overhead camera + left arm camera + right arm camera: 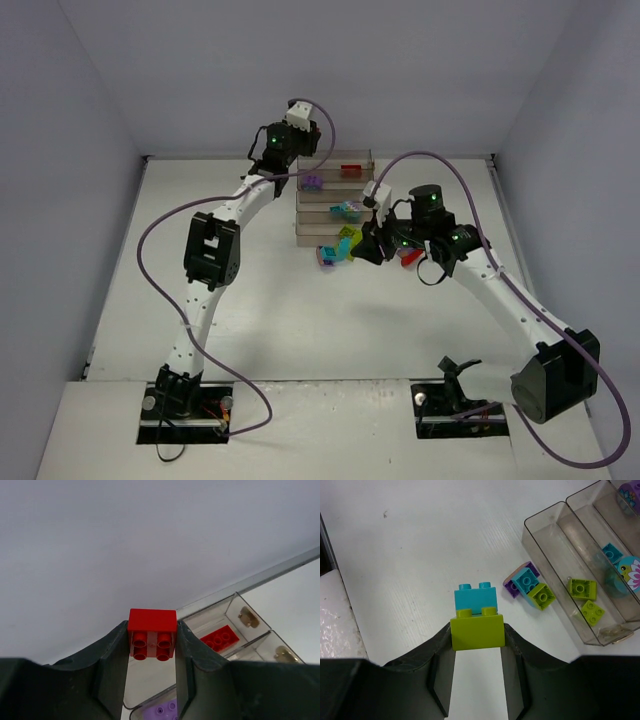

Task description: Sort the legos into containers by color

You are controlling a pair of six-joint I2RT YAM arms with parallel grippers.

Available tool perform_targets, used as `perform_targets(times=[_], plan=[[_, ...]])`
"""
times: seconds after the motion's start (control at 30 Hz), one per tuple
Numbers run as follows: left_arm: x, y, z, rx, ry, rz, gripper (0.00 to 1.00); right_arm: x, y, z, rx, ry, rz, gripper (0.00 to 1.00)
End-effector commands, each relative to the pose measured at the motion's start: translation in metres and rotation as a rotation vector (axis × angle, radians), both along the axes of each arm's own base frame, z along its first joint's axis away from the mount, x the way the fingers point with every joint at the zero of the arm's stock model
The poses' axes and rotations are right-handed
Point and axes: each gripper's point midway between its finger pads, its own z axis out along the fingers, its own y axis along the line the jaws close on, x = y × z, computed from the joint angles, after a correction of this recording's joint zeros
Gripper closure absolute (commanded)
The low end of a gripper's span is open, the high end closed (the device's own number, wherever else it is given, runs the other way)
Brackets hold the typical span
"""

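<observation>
My left gripper is above the empty end of the top tray (151,679), whose other end holds a flat red brick (220,639). I will lower my red brick inside the tray and let go of it.
My left gripper (152,636) is shut on a red brick (152,630) and holds it above the back of the tray rack (322,228); it also shows in the top view (297,152). Below it the top tray holds a flat red brick (220,639), and the tray under that holds a purple brick (165,711). My right gripper (476,635) is shut on a lime brick (476,632) with a cyan brick (475,596) stuck on top, above the table in front of the rack. A purple, cyan and lime stack (530,582) lies on the table by the lowest tray (555,555).
The lowest tray holds two lime bricks (581,587). The tray behind it holds a cyan brick (611,552) and a flower-printed piece (631,572). A red brick (408,255) lies on the table beside the right arm. Walls close in the table at the back and sides.
</observation>
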Motion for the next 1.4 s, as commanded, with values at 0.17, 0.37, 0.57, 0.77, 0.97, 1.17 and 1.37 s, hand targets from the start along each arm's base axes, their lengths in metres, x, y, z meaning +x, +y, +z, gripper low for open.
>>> perform_targets(times=[0.17, 0.37, 0.57, 0.77, 0.97, 1.17, 1.37], plan=[[0.019, -0.002, 0.015, -0.057, -0.053, 0.054, 0.91, 0.007, -0.002, 0.017, 0.052, -0.072, -0.025, 1.00], [0.022, -0.005, -0.005, -0.053, -0.017, 0.053, 0.90, 0.009, -0.005, 0.014, 0.048, -0.069, -0.036, 1.00], [0.024, -0.007, -0.012, -0.070, 0.002, 0.051, 0.73, 0.009, -0.006, 0.012, 0.046, -0.062, -0.042, 1.00], [0.019, -0.012, -0.008, -0.078, 0.007, 0.028, 0.57, 0.008, -0.007, 0.013, 0.046, -0.067, -0.044, 1.00], [0.005, -0.015, 0.009, -0.081, -0.010, -0.022, 0.44, 0.008, -0.005, 0.017, 0.056, -0.073, -0.033, 1.00], [-0.049, -0.024, 0.046, -0.052, -0.055, -0.225, 0.43, 0.012, -0.003, 0.032, 0.067, -0.112, -0.021, 1.00], [-0.146, -0.018, 0.088, -0.012, -0.066, -0.541, 0.43, 0.010, 0.006, 0.038, 0.096, -0.113, 0.047, 1.00]])
